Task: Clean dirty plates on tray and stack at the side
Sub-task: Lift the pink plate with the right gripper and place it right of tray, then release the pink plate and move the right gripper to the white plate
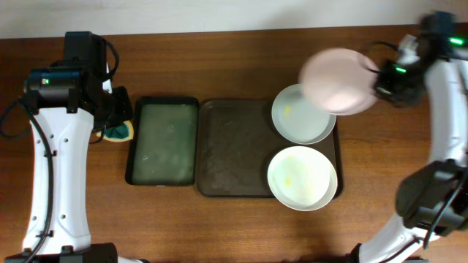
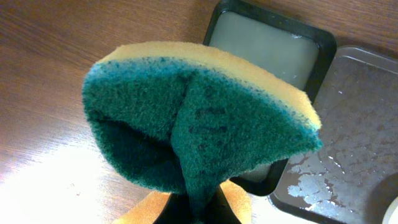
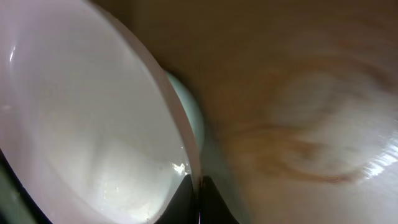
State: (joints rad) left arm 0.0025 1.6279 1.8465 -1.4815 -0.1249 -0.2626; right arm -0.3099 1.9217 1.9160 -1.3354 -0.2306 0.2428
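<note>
The bare tabletop beside the brown tray lies below my right gripper toward my base, so I should move it back and down to release the plate there.
Two white plates lie on the right half of the dark brown tray [image 1: 234, 150]: the far plate [image 1: 298, 118] and the near plate [image 1: 301, 177], each with a small yellow smear. A third plate [image 1: 336, 80] hangs blurred in the air over the tray's far right corner, my right gripper [image 1: 380, 82] shut on its rim [image 3: 186, 155]. My left gripper [image 1: 117, 126], left of the black tray, is shut on a folded green-and-yellow sponge [image 2: 199, 118] above the table; the sponge fills the left wrist view.
A narrower black tray [image 1: 162, 141] with a greenish inside stands directly left of the brown tray. Bare wooden table lies right of the brown tray and along the front edge. A pale wall runs along the back.
</note>
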